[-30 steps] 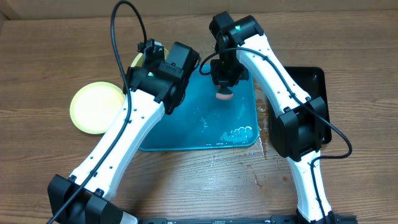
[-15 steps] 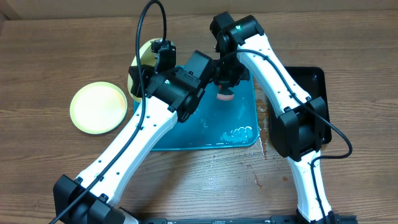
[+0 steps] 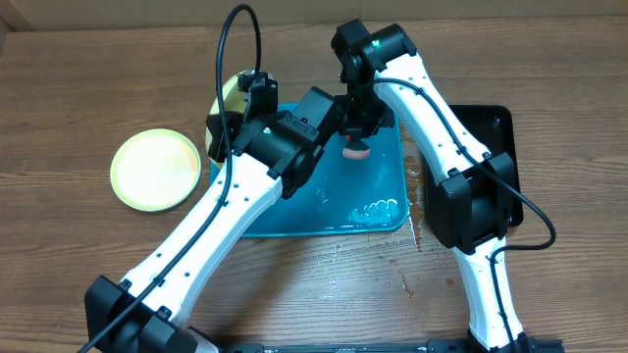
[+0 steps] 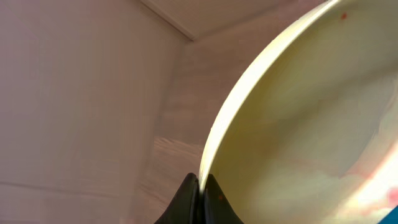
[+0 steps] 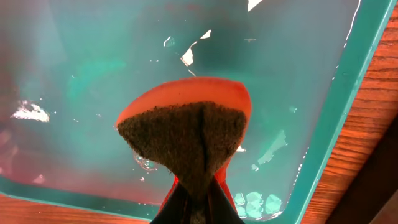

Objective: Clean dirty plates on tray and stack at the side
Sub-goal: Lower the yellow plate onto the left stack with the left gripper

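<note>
The flat second plate (image 3: pixel 156 170) is below, to the left in the overhead view. My left gripper needs to carry my plate over it next, lower my plate level and let go.
My left gripper (image 3: pixel 243 103) is shut on the rim of a pale yellow-green plate (image 3: pixel 225 96) and holds it tilted at the tray's far left corner. In the left wrist view the fingers (image 4: pixel 200 190) pinch the plate's edge (image 4: pixel 311 124), and faint red smears show inside. A second yellow-green plate (image 3: pixel 155 169) lies flat on the table to the left. My right gripper (image 3: pixel 354 137) is shut on an orange sponge (image 3: pixel 353 150) with a dark scouring face (image 5: pixel 186 134), held over the turquoise tray (image 3: pixel 388 221). The light blue plate is out of view.
A black tray (image 3: pixel 496 123) lies to the right of the turquoise tray, partly under the right arm. Water and foam patches (image 3: pixel 378 208) sit in the turquoise tray's near right part, and wet spots mark the wood beside it.
My left arm has swung right and towards the tray's far left corner, carrying the yellow-green plate. The right arm and sponge have stayed put.
</note>
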Robot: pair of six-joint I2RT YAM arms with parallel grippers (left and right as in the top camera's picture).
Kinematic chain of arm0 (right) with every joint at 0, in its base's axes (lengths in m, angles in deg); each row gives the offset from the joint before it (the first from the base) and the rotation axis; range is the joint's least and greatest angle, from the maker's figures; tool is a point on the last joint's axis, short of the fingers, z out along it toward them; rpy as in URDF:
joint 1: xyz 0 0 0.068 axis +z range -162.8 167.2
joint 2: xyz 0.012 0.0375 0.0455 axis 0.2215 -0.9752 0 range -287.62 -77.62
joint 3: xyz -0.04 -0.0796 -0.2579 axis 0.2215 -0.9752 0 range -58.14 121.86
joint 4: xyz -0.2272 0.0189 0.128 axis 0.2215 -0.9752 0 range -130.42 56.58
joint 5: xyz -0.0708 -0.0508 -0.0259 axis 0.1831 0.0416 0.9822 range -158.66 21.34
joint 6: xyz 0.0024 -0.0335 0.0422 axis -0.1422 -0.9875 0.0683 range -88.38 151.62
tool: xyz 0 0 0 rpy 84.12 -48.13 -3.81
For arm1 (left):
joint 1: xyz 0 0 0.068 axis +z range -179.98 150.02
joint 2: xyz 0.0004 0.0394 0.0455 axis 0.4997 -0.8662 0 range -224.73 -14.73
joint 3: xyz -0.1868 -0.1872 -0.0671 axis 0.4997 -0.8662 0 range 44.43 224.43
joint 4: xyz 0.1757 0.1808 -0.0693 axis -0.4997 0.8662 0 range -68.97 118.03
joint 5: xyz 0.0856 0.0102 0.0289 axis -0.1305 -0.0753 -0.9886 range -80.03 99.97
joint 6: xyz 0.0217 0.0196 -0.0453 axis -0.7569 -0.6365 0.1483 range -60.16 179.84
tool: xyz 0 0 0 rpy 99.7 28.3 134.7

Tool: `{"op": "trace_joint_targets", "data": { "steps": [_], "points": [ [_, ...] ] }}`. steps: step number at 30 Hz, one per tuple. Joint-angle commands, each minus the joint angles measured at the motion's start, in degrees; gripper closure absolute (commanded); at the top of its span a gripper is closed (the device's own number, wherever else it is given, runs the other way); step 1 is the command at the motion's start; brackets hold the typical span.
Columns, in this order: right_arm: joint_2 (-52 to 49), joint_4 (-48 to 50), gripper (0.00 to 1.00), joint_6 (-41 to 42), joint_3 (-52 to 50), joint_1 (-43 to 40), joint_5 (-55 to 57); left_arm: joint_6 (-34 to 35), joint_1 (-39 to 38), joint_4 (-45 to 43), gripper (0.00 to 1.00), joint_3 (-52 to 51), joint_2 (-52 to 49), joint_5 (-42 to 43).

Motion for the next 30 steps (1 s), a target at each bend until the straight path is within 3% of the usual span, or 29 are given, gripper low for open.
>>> {"op": "trace_joint_targets", "data": {
  "steps": [1, 6, 18, 30],
  "points": [
    [2.82, 0.09, 0.96, -0.39, 1.53, 0.17, -0.11, 3.54, 2.51, 0.11, 0.96, -0.09, 1.29, 11.1],
    [2.82, 0.07, 0.96, -0.42, 1.53, 0.17, -0.11, 0.87, 9.16, -0.42, 0.96, -0.09, 1.29, 24.2],
    [2.82, 0.11, 0.96, -0.44, 1.53, 0.17, -0.11, -17.22, 35.54, -4.85, 0.96, -0.11, 1.29, 61.72],
    [2.82, -0.07, 0.96, -0.39, 1.53, 0.17, -0.15, -17.75, 63.63, -8.81, 0.96, -5.64, 1.29, 68.11]
  ]
}}
